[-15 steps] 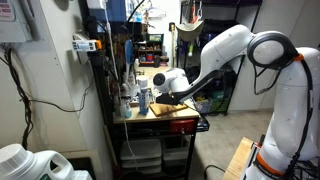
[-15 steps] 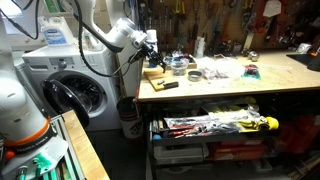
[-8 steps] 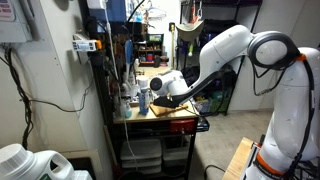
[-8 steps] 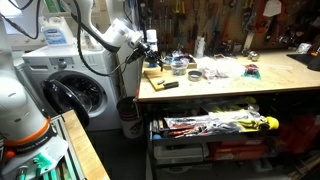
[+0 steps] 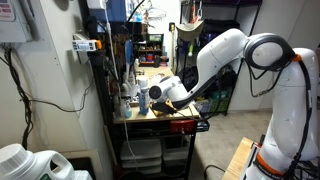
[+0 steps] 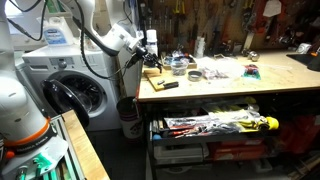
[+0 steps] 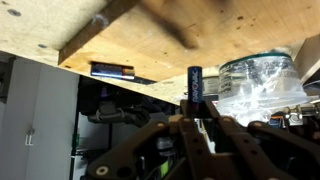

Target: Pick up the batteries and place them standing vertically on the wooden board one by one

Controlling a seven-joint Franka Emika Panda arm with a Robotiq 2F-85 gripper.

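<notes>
The dark blue battery (image 7: pixel 196 84) hangs upright over bare wood, so I will lower my gripper straight to the board between the flat battery and the plastic tub.
In the wrist view my gripper (image 7: pixel 197 110) is shut on a dark blue battery (image 7: pixel 196 84), which stands upright between the fingertips at the edge of the wooden board (image 7: pixel 200 35). A second battery (image 7: pixel 112 70) lies flat on the board's near edge, to the left. In both exterior views the gripper (image 5: pixel 152 96) (image 6: pixel 150 50) hangs at the end of the workbench, over the pale board (image 5: pixel 166 109) (image 6: pixel 156 72). The batteries are too small to make out there.
A clear plastic bag or tub (image 7: pixel 262 82) lies right of the held battery. The workbench (image 6: pixel 230 88) carries bottles, tools and small parts further along. A washing machine (image 6: pixel 75 90) stands beside the bench end, and shelves (image 5: pixel 150 50) stand behind it.
The gripper has dropped lower and shifted slightly toward the bench's end edge, still holding the battery. Nothing on the board has moved.
</notes>
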